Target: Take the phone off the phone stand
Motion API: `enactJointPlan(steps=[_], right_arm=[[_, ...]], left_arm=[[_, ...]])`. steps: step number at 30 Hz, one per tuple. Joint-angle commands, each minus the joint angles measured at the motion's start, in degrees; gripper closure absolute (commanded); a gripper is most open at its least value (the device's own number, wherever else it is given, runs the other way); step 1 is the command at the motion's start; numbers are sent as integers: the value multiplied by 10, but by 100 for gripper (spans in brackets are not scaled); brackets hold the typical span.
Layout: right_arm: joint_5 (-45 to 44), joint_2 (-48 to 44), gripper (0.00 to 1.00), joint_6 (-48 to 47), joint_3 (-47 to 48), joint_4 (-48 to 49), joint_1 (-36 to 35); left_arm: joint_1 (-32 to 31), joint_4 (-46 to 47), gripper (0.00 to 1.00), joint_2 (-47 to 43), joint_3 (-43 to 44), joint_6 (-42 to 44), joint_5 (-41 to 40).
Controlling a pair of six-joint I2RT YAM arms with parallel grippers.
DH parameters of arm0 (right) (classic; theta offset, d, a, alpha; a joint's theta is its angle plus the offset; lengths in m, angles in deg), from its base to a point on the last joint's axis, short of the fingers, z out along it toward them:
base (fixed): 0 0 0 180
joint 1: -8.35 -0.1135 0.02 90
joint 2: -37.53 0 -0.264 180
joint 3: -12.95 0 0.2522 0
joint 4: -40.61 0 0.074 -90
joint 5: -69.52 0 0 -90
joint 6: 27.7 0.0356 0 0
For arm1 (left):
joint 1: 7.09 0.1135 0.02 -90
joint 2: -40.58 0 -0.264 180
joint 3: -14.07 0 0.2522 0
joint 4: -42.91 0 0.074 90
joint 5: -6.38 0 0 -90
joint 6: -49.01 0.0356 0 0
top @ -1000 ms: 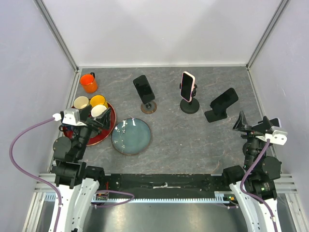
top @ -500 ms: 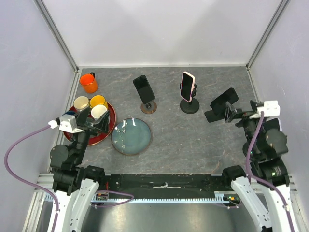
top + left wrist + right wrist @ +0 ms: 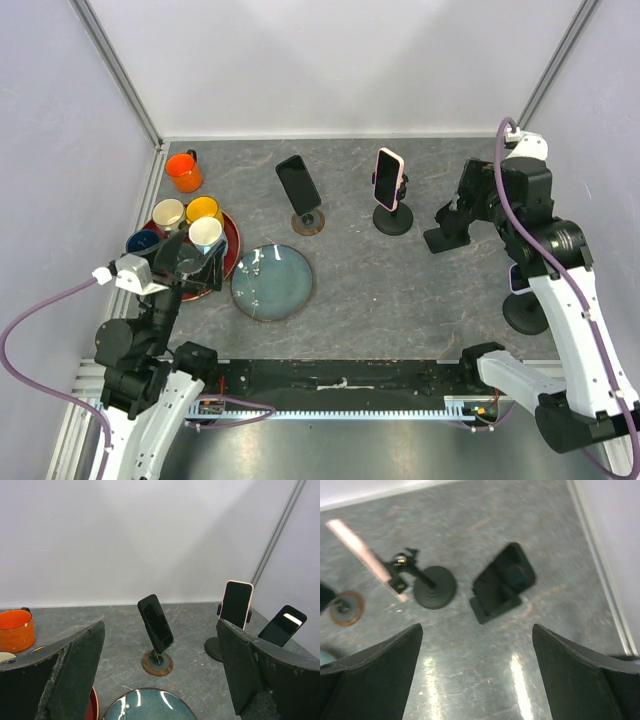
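My fingers are in front of the phone by the side, so I need to turn my right gripper, pull it back and lower it onto that phone's upper edge [image 3: 516, 269].
A black phone [image 3: 297, 183] leans on a stand with a round wooden base [image 3: 308, 222]. A pink-cased phone [image 3: 388, 178] stands upright on a black round-foot stand [image 3: 393, 220]. A third black phone [image 3: 506, 577] rests on a black block stand [image 3: 438, 241], and my right gripper [image 3: 468, 205] hangs open above it, touching nothing. In the right wrist view its fingers [image 3: 375, 670] frame bare table just short of that stand. My left gripper [image 3: 200, 258] is open near the mugs and faces the black phone [image 3: 156, 623] from a distance.
A red tray [image 3: 232, 245] of mugs sits at the left, with an orange mug [image 3: 183, 171] behind it. A blue plate [image 3: 271, 282] lies front-centre. Another phone [image 3: 517, 278] on a black stand [image 3: 525, 312] sits by the right wall. Walls close in three sides.
My right arm has risen from the near right edge and swung forward to hover over the right black phone, uncovering the stand by the right wall. My left gripper pulled back slightly.
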Motion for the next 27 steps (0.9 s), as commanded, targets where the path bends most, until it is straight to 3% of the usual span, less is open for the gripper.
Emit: enactJointPlan(steps=[1, 6, 10, 16, 27], right_arm=[[-203, 20, 2, 99, 36, -125, 9], [-276, 47, 2, 112, 45, -150, 86], [-305, 63, 2, 115, 57, -154, 199], [-365, 79, 2, 131, 92, -154, 257], [-192, 72, 2, 140, 32, -142, 397]], left_arm=[[-21, 5, 0, -16, -2, 26, -28], [-49, 6, 0, -25, -4, 31, -46], [-77, 4, 0, -41, -5, 36, -61], [-113, -1, 1, -73, -7, 36, -85], [-186, -5, 1, -87, -7, 44, -117]])
